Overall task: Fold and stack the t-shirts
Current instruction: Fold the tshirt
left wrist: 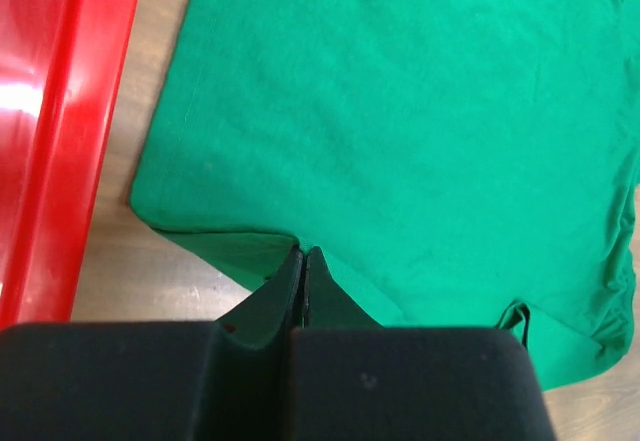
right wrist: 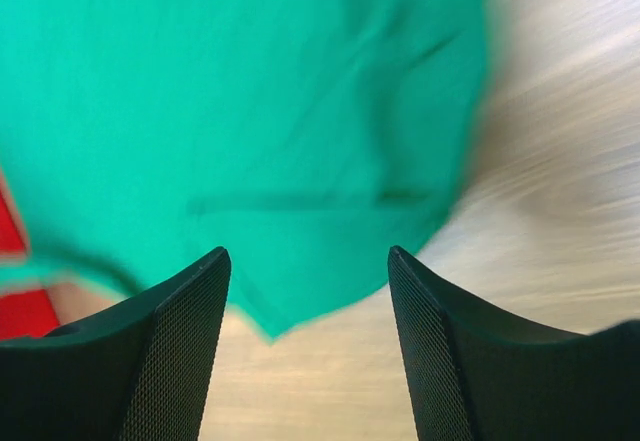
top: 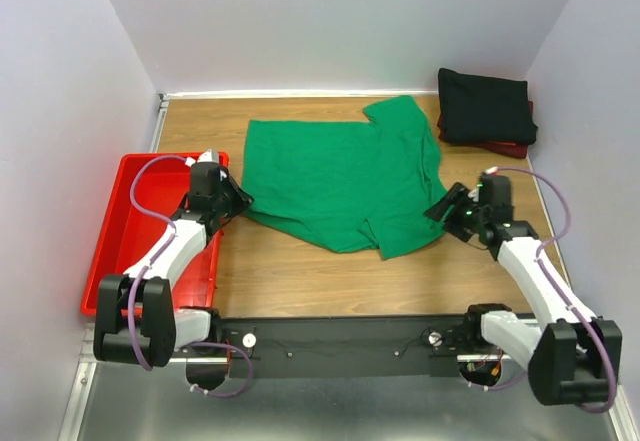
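My right gripper should next go back, down and to the left in the top view, onto the shirt's near point [top: 386, 253] [right wrist: 275, 325], because that part of the shirt is still rumpled.
A bright green t-shirt [top: 340, 176] lies spread over the middle of the wooden table, its near right part rumpled. My left gripper [top: 240, 201] sits at the shirt's left near corner. In the left wrist view its jaws [left wrist: 302, 253] are pressed together on the hem of the green cloth [left wrist: 400, 111], which folds under there. My right gripper [top: 447, 208] hovers at the shirt's right edge, open. In the blurred right wrist view, a point of green cloth [right wrist: 250, 91] lies below the gripper [right wrist: 308, 251], untouched. A folded black t-shirt [top: 485, 106] rests on a dark red one [top: 510, 147] at the back right.
A red plastic tray [top: 120, 221] stands at the left, right beside the left arm, and its rim [left wrist: 60, 161] shows in the left wrist view. Grey walls close in the table on three sides. Bare wood [top: 300, 276] lies between the shirt and the arm bases.
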Motion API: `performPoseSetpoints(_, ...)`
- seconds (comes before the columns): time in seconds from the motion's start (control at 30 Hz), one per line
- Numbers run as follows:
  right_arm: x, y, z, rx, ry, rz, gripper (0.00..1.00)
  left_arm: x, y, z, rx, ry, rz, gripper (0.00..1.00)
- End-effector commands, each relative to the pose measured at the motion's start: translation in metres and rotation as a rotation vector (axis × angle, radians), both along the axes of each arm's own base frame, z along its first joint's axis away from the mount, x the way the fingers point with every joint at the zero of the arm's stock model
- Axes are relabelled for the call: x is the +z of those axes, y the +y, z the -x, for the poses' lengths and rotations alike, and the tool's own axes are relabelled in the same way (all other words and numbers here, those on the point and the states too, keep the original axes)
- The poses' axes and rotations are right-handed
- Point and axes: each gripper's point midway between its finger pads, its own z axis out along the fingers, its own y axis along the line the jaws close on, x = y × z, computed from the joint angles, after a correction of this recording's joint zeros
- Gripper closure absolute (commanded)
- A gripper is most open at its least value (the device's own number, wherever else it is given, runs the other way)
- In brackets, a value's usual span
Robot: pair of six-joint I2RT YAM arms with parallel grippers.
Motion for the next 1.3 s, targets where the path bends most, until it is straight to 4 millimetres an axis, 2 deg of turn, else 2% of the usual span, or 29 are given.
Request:
performPoseSetpoints(0.0,-0.01,0.045,0.023,0.12,0.057,0.094,0.3,-0.004,0.002,0.012,0.023,0.015,-0.003,1.0)
performPoseSetpoints(0.07,-0.014,0.061,0.026,0.135,0.068,0.133,0.33,-0.003,0.004,0.015,0.026,0.014,-0.01,1.0)
performPoseSetpoints(0.1,-0.024,0.062,0.026,0.128,0.09,0.191,0.36,-0.005,0.004,0.017,0.025,0.018,-0.012,1.0)
performPoseSetpoints(0.13,-0.027,0.078,0.034,0.183,0.093,0.215,0.4,-0.006,0.005,0.019,0.026,0.019,-0.015,1.0)
performPoseSetpoints(0.27,-0.033,0.108,0.036,0.235,0.083,0.308,0.46,-0.008,0.007,0.028,0.029,0.027,-0.023,1.0)
performPoseSetpoints(0.3,-0.039,0.108,0.035,0.234,0.088,0.351,0.46,-0.009,0.008,0.03,0.031,0.028,-0.028,1.0)
performPoseSetpoints(0.4,-0.044,0.132,0.043,0.3,0.075,0.409,0.46,-0.011,0.015,0.035,0.057,0.041,-0.058,1.0)
performPoseSetpoints(0.43,-0.041,0.137,0.043,0.306,0.058,0.414,0.46,-0.012,0.016,0.036,0.061,0.042,-0.063,1.0)
performPoseSetpoints(0.5,-0.048,0.144,0.046,0.321,0.059,0.452,0.47,-0.012,0.019,0.039,0.068,0.047,-0.072,1.0)
performPoseSetpoints(0.67,-0.064,0.14,0.051,0.308,0.083,0.52,0.51,-0.012,0.018,0.041,0.069,0.047,-0.069,1.0)
performPoseSetpoints(0.97,-0.068,0.13,0.048,0.265,0.072,0.572,0.54,-0.014,0.018,0.042,0.074,0.054,-0.066,1.0)
performPoseSetpoints(1.0,-0.07,0.13,0.048,0.267,0.078,0.582,0.59,-0.015,0.018,0.042,0.076,0.055,-0.064,1.0)
performPoseSetpoints(1.13,-0.073,0.129,0.053,0.282,0.088,0.583,0.65,-0.017,0.018,0.044,0.08,0.064,-0.06,1.0)
performPoseSetpoints(1.27,-0.06,0.123,0.059,0.282,0.058,0.54,0.86,-0.019,0.017,0.046,0.08,0.073,-0.052,1.0)
